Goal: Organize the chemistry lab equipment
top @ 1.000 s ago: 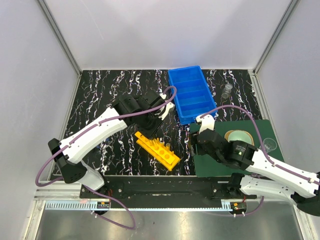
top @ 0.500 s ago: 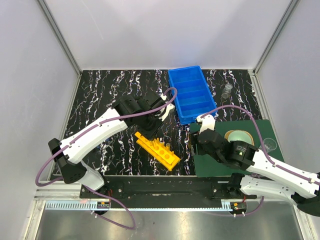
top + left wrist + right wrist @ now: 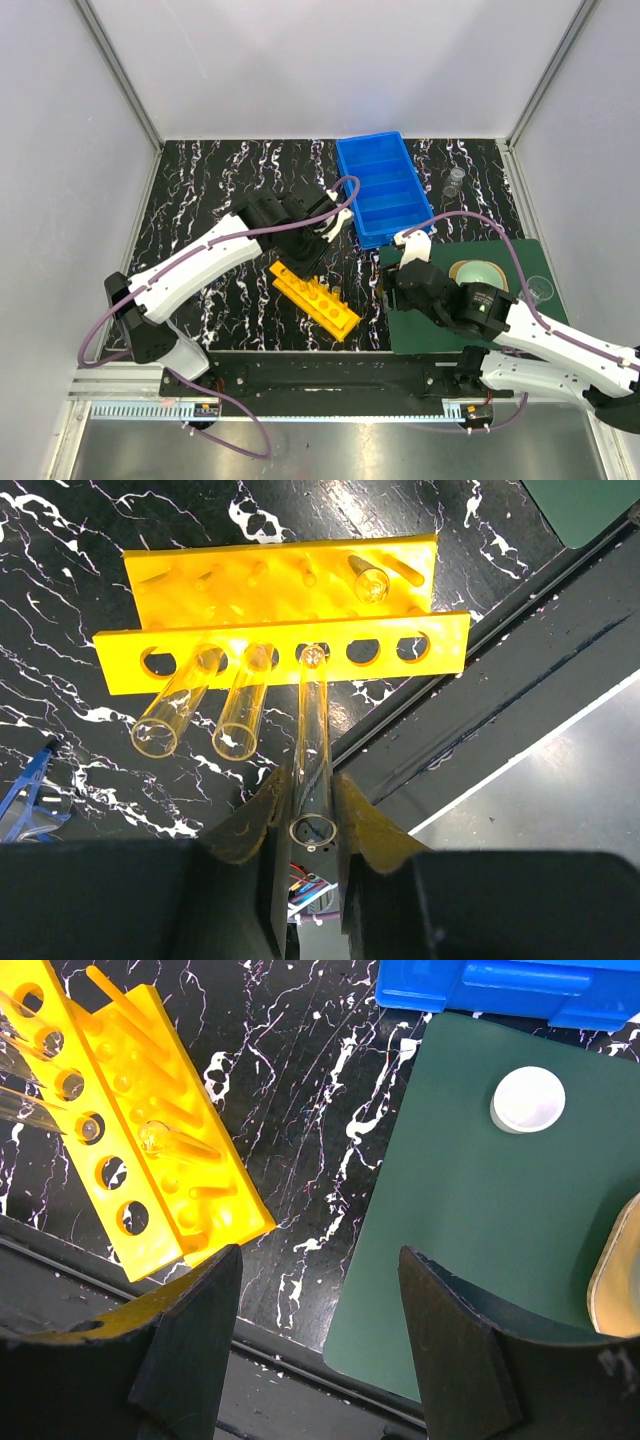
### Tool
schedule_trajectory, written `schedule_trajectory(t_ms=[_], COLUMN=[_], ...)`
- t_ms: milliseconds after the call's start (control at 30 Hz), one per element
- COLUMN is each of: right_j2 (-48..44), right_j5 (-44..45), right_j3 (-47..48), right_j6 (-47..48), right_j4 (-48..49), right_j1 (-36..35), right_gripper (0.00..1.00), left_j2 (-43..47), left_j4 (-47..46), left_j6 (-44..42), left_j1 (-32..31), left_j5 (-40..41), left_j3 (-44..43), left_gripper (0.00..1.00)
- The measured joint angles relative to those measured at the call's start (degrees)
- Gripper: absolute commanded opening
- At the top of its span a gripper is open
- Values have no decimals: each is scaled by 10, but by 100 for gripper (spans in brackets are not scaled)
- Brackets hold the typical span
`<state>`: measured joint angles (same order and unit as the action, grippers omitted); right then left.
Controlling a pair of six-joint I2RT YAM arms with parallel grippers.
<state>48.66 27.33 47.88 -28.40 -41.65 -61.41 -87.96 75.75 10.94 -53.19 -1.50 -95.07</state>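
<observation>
The tube goes down deeper through the rack's middle hole [image 3: 313,654] next, and my left gripper releases it, since that hole is below the gripper and already holds the tube's tip.
The yellow rack [image 3: 315,298] lies near the table's front edge, left of the green mat. My left gripper [image 3: 306,256] is over its far end, shut on a clear glass tube [image 3: 313,730] whose tip sits in the rack's [image 3: 440,640] middle hole. Two more tubes [image 3: 180,705] lean in holes to its left, and one tube [image 3: 370,580] stands in the far row. My right gripper [image 3: 320,1280] is open and empty above the mat's left edge, right of the rack [image 3: 170,1080]. A small white round piece [image 3: 528,1099] lies on the mat. The blue bin [image 3: 382,188] stands at the back.
A dark green mat [image 3: 430,335] lies at the front right, with a pale green dome on a tan disc [image 3: 478,272] on it. A small clear beaker [image 3: 455,181] stands right of the bin, and another [image 3: 540,289] at the mat's right edge. Grey walls enclose the table.
My left arm has shifted slightly right and forward, bringing the held tube closer over the rack. The right arm has not visibly moved.
</observation>
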Motion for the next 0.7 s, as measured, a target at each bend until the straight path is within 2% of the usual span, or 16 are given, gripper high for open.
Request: schedule_trajectory(t_ms=[700], right_j2=[-3], right_j5=[0], right_j3=[0], right_j6=[0], right_j4=[0], right_j1=[0], right_gripper=[70], left_j2=[-26], left_j4=[-18], left_j6=[-7], left_j1=[0], left_j5=[-3], left_j3=[22], left_gripper=[0])
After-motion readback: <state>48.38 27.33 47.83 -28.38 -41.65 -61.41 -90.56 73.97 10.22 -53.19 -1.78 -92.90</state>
